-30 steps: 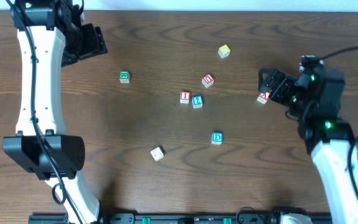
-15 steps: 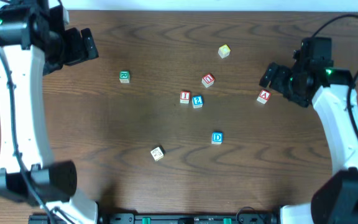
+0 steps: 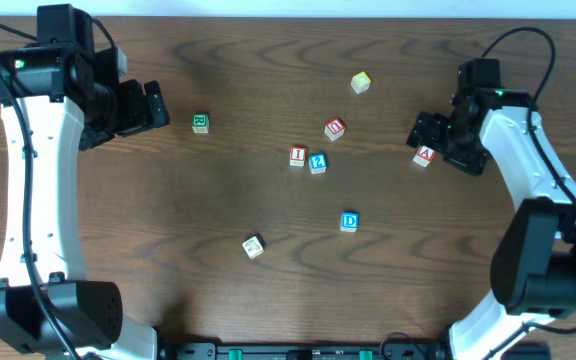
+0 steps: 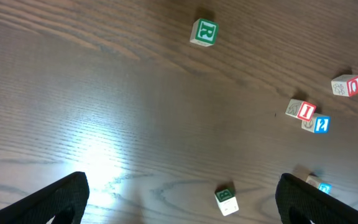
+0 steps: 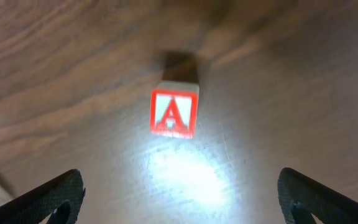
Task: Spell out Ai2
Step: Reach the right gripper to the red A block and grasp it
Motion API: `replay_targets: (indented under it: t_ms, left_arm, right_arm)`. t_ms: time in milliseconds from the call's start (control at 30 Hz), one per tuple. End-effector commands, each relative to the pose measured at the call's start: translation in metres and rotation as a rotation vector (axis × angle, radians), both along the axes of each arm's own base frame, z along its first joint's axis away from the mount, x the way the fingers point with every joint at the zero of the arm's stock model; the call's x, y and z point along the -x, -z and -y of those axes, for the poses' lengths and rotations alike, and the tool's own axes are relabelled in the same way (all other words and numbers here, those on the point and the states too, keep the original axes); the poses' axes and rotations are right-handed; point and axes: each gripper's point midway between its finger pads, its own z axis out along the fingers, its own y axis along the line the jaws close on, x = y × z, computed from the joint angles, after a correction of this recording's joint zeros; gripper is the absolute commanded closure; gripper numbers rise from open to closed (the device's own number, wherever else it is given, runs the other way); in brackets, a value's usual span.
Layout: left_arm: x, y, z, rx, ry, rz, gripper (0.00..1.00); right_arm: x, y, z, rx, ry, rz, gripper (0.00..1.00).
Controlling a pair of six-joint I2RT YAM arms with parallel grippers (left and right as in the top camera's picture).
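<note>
The right gripper lowers over the red "A" cube (image 3: 424, 156) (image 5: 174, 111) next, then closes its fingers on opposite sides of the cube.
The red "A" cube (image 3: 425, 155) lies on the table at the right; it fills the middle of the right wrist view (image 5: 174, 113). My right gripper (image 3: 430, 133) is open just above and beside it, its fingertips (image 5: 55, 196) spread wide and apart from the cube. The red "I" cube (image 3: 297, 156) and the blue "2" cube (image 3: 317, 163) sit side by side at the table's middle; both show in the left wrist view (image 4: 304, 111), the "2" (image 4: 319, 124) to the right. My left gripper (image 3: 148, 105) is open and empty at the far left.
A green-lettered cube (image 3: 200, 123) lies near the left gripper. Another red-lettered cube (image 3: 335, 129), a yellow cube (image 3: 360, 82), the blue "D" cube (image 3: 349, 222) and a pale cube (image 3: 253, 246) are scattered round the middle.
My right gripper has swung from beside the "A" cube, down closer to it. My left arm has moved level toward the green-lettered cube. No cube has moved.
</note>
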Motion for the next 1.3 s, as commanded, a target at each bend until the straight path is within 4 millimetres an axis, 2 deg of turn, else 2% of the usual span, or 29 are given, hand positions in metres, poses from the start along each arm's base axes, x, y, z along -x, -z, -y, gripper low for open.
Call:
replay_targets:
  t_ms: [0,300,433,667,733,933,1100,1267]
  left_arm:
    - [0.001,-0.004,0.002,0.009,0.015,0.014,0.03]
    - [0.002,-0.004,0.002,0.009,0.015,0.011,0.03]
    - [0.001,-0.004,0.002,0.009,0.015,0.013,0.02]
    - [0.0,-0.004,0.002,0.008,0.015,0.017,0.02]
    - [0.0,-0.004,0.002,0.008,0.015,0.019,0.02]
    - [-0.001,-0.004,0.001,0.007,0.015,0.023,0.03]
    - [-0.001,-0.004,0.002,0.008,0.015,0.023,0.03]
    - [-0.001,-0.004,0.002,0.008,0.015,0.023,0.03]
  right_arm:
    - [-0.01,0.006,-0.002,0.037,-0.014,0.01,0.01]
    - [-0.026,0.032,-0.004,0.04,-0.019,0.018,0.04]
    - [-0.032,0.039,-0.005,0.043,-0.018,0.032,0.08]
    - [-0.03,0.055,-0.011,0.01,-0.014,0.0,0.16]
    - [-0.028,0.059,-0.015,-0.011,-0.003,-0.017,0.19]
    - [-0.028,0.06,-0.019,-0.01,-0.012,-0.02,0.4]
    - [-0.028,0.061,-0.018,-0.007,-0.012,-0.02,0.44]
    - [-0.028,0.061,-0.018,-0.007,-0.012,-0.02,0.56]
